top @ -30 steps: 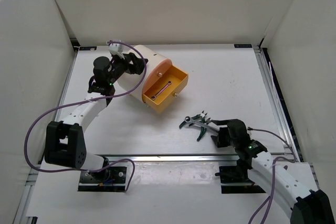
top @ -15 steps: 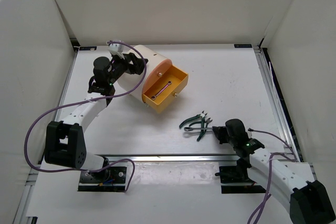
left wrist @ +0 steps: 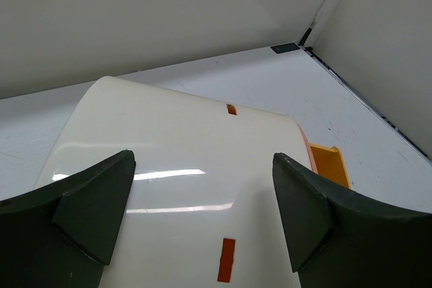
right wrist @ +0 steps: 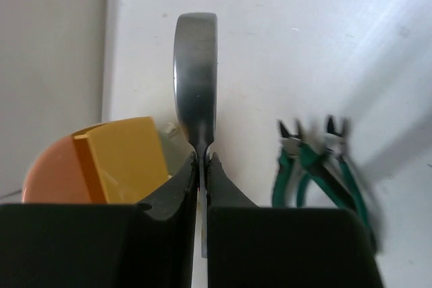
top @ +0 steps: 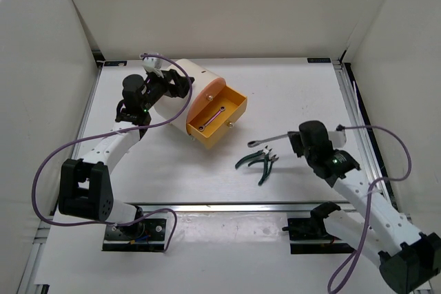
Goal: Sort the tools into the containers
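Note:
I should next move my right gripper to its left in the top view, over the open drawer (top: 220, 119), and let go of the wrench (top: 269, 140), because there is a silvery tool inside the drawer.
The silver ratchet wrench (top: 269, 140) is pinched by its thin handle in my right gripper (top: 292, 138), which is shut on it and holds it above the table, head pointing at the cabinet. In the right wrist view the wrench (right wrist: 196, 65) stands straight out from the gripper (right wrist: 202, 160). Green-handled pliers and cutters (top: 258, 162) lie on the table just below it. The cream drum cabinet (top: 185, 77) lies with its peach-orange face (top: 205, 103) toward the middle, one orange drawer (top: 236, 107) pulled out. My left gripper (top: 172, 86) is open, its fingers (left wrist: 94, 214) astride the drum (left wrist: 175, 160).
A slim silvery tool (top: 213, 116) lies inside the open drawer. Small brass knobs (top: 232, 125) stick out from the drawer front. White walls close in the table on three sides, and a metal rail (top: 227, 206) runs along the near edge.
My right gripper closed on the wrench beside the pliers, then lifted it up and away toward the drawer. The pliers stayed where they were. The left arm has not moved.

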Controlling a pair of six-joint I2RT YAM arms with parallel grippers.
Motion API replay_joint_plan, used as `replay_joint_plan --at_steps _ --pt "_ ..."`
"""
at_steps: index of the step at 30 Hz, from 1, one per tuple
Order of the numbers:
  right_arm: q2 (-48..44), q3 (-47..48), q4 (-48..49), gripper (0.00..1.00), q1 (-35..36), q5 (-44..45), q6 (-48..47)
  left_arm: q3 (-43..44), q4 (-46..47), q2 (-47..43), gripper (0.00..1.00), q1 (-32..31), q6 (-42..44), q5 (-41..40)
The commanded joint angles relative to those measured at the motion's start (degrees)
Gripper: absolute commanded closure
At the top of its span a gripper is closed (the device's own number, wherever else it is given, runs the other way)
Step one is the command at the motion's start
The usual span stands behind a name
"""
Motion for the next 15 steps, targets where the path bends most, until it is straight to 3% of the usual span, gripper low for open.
replay_joint_plan --at_steps 1,9,15 --pt "3.9 5.9 8.8 1.0 3.5 6.3 -7.2 -3.5 -15.7 4.0 0.06 0.1 -2.4 1.5" --pt "16.3 20.2 20.9 1.0 15.1 17.2 -18.1 -3.4 -15.2 4.9 0.06 0.2 -3.0 2.2" --pt "21.6 23.9 27.3 1.0 20.1 21.1 -22.3 -3.2 -15.3 4.8 0.06 0.1 -3.1 2.5"
